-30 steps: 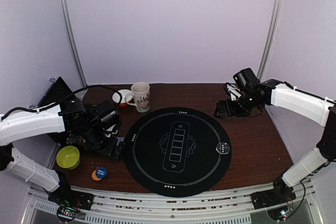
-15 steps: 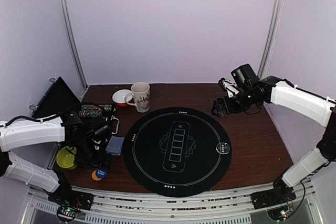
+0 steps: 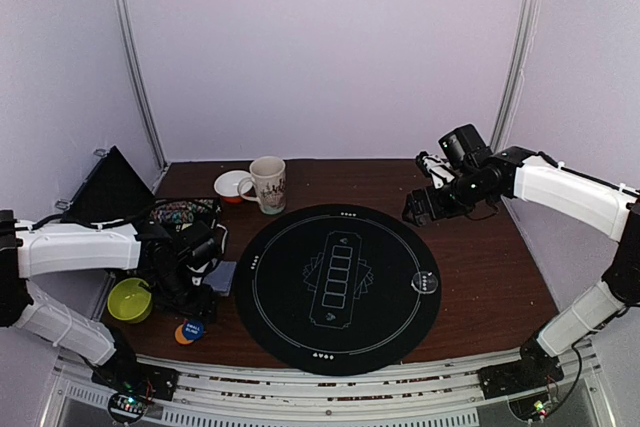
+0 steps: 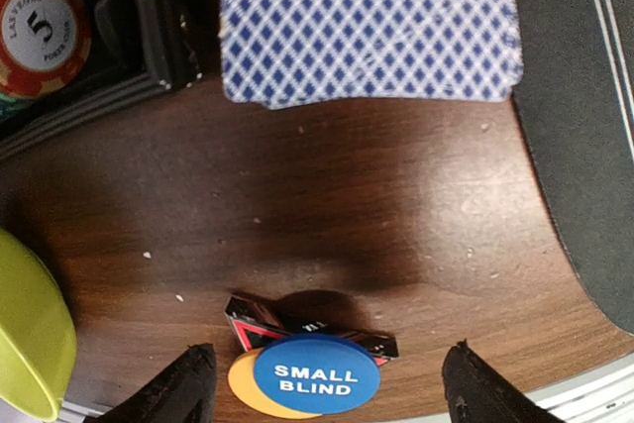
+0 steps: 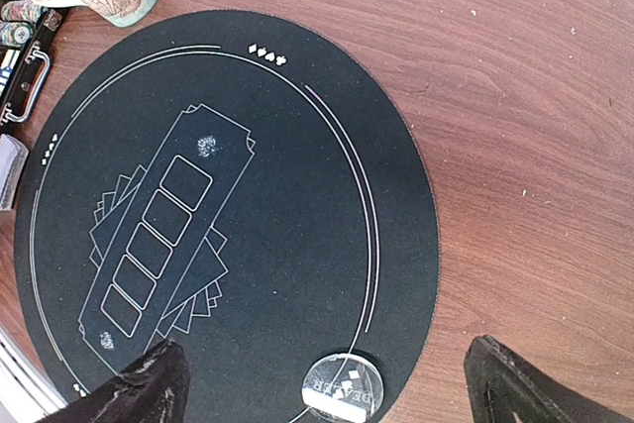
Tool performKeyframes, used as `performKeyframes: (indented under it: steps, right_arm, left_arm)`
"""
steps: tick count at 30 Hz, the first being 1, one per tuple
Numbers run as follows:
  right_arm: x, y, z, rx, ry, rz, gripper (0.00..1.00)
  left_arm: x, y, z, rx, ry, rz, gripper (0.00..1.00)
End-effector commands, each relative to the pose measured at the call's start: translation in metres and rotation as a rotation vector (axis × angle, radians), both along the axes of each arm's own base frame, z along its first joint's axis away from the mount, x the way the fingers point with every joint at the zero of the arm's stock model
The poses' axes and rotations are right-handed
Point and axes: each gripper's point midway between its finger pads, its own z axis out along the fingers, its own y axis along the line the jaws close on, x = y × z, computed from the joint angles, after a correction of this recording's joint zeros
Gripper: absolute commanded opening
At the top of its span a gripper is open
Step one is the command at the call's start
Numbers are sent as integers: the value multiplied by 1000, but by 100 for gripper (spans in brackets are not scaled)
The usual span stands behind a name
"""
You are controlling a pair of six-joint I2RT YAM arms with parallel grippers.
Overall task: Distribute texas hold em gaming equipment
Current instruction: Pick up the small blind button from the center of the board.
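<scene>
My left gripper comes down around opposite edges of the blue SMALL BLIND disc (image 3: 193, 329) (image 4: 317, 375) next.
A deck of blue-checked cards (image 4: 367, 22) lies on the table (image 4: 396, 235) left of the round black mat (image 3: 340, 287). A blue "SMALL BLIND" disc (image 4: 317, 375) lies partly over an orange disc (image 4: 241, 385) and a black-and-red flat piece (image 4: 253, 316) near the front edge. My left gripper (image 4: 332, 391) is open and empty, its fingers either side of the blue disc and above it. A clear dealer disc (image 5: 342, 390) sits on the mat's right rim. My right gripper (image 5: 327, 388) is open and empty, high over the mat. A red "5" chip (image 4: 42, 32) sits in the case.
A lime-green bowl (image 3: 130, 299) sits left of the discs. The open black chip case (image 3: 110, 189) holds several chips (image 3: 180, 212) at the back left. A coral-patterned mug (image 3: 268, 184) and a white saucer (image 3: 230, 185) stand behind the mat.
My left arm has drawn back from over the case and come toward the front, over the blue disc, uncovering the card deck. My right arm has shifted slightly left.
</scene>
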Motion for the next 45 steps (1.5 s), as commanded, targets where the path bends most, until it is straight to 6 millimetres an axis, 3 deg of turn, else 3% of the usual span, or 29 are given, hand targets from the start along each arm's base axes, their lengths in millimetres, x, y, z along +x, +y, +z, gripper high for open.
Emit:
performKeyframes:
  steps: [1, 5, 8, 11, 19, 28, 45]
  right_arm:
    - [-4, -1, -12, -24, 22, 17, 100]
    - [-4, -1, -15, -31, 31, 20, 100]
    - [-4, -2, -15, -37, 29, 18, 100]
    - [-5, -2, -16, -38, 34, 20, 100]
    - [-7, -3, -19, -44, 45, 22, 100]
    - [-8, -5, -21, -53, 50, 20, 100]
    - [-6, -6, -21, -63, 56, 15, 100]
  left_arm:
    - [-7, 2, -1, -4, 38, -22, 91]
    - [-14, 3, 4, -6, 66, -70, 97]
    - [-21, 4, -6, -3, 101, -109, 97]
    - [-21, 12, -14, 41, 110, -125, 91]
    - [-14, 9, -19, 62, 110, -149, 82]
    - [-14, 4, -20, 37, 109, -167, 66]
    - [-7, -3, -11, 11, 79, -168, 48]
